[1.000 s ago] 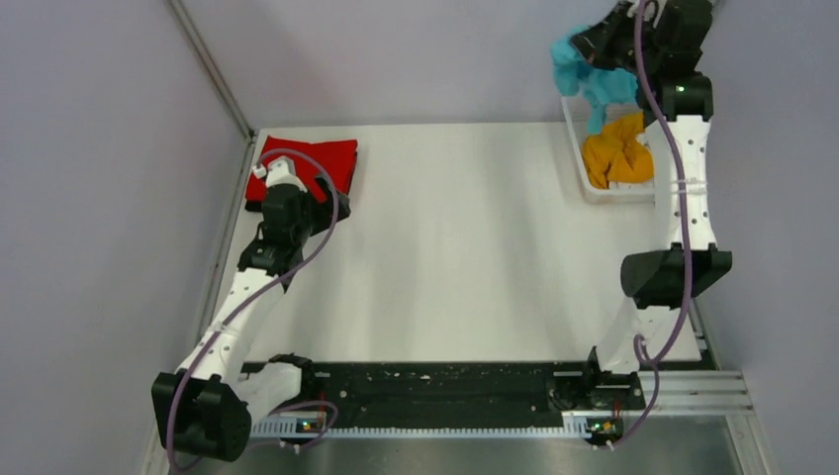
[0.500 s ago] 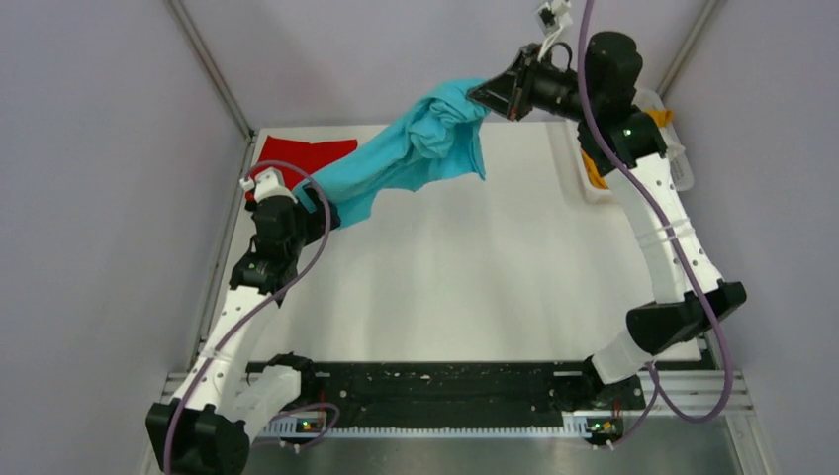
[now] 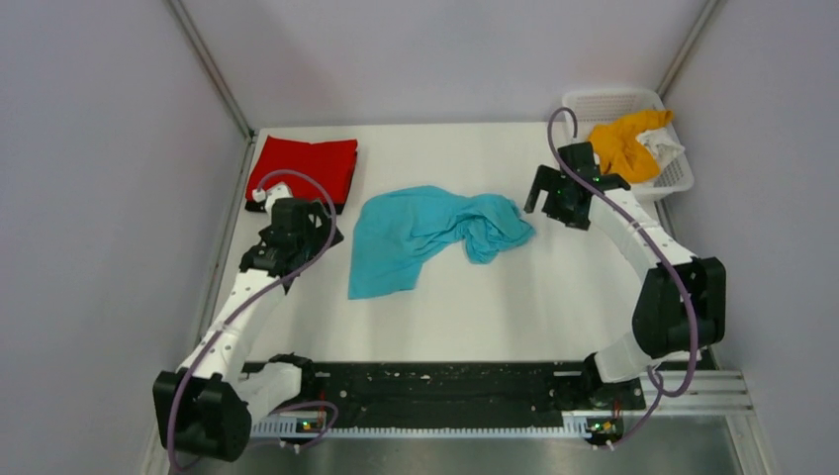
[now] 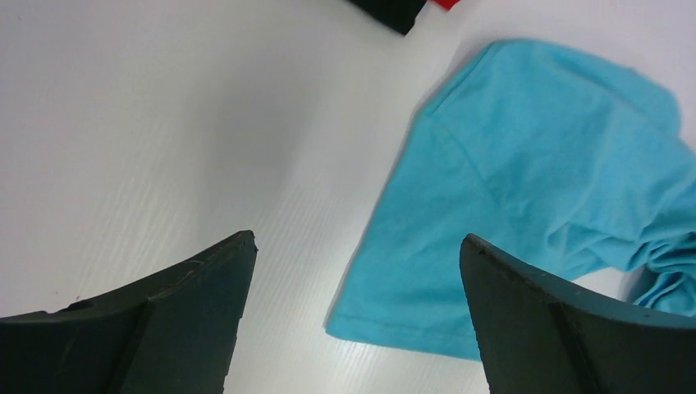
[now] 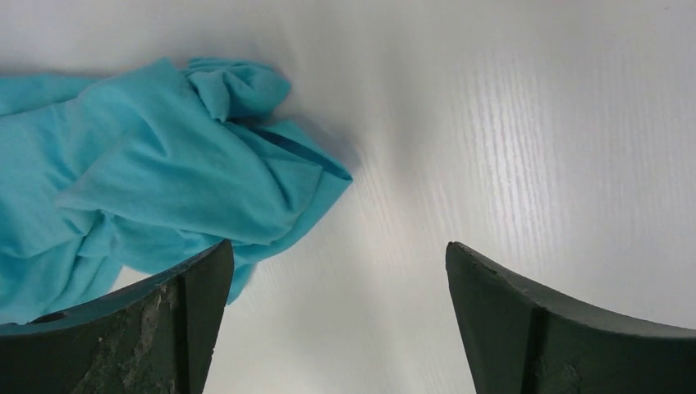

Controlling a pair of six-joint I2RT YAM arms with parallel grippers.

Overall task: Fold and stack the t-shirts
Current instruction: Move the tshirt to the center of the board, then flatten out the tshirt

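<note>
The near corner of the turquoise t-shirt lies flat, so my left gripper will move down, back and toward the right in the top view onto the turquoise t-shirt's edge (image 3: 354, 284) (image 4: 348, 306) beside that corner.
A turquoise t-shirt (image 3: 425, 233) lies crumpled and partly spread on the middle of the white table, bunched at its right end (image 5: 205, 156). Its lower hem (image 4: 427, 328) lies on the table below my left gripper (image 4: 357, 240), which hangs open at the shirt's left side (image 3: 315, 220). My right gripper (image 5: 338, 246) is open and holds nothing, just right of the bunched end (image 3: 542, 193). A red t-shirt (image 3: 305, 166) lies folded at the back left. An orange t-shirt (image 3: 625, 146) and a white one (image 3: 665, 150) sit in the basket.
The white mesh basket (image 3: 604, 99) stands at the back right corner, by the right wall. A black corner (image 4: 394, 10) shows beside red cloth at the top edge of the left wrist view. Grey walls close in the table on the left, back and right.
My right gripper carried the turquoise t-shirt from above the basket across to the table's middle, let it go and opened. The shirt now lies on the table. The left arm barely shifted.
</note>
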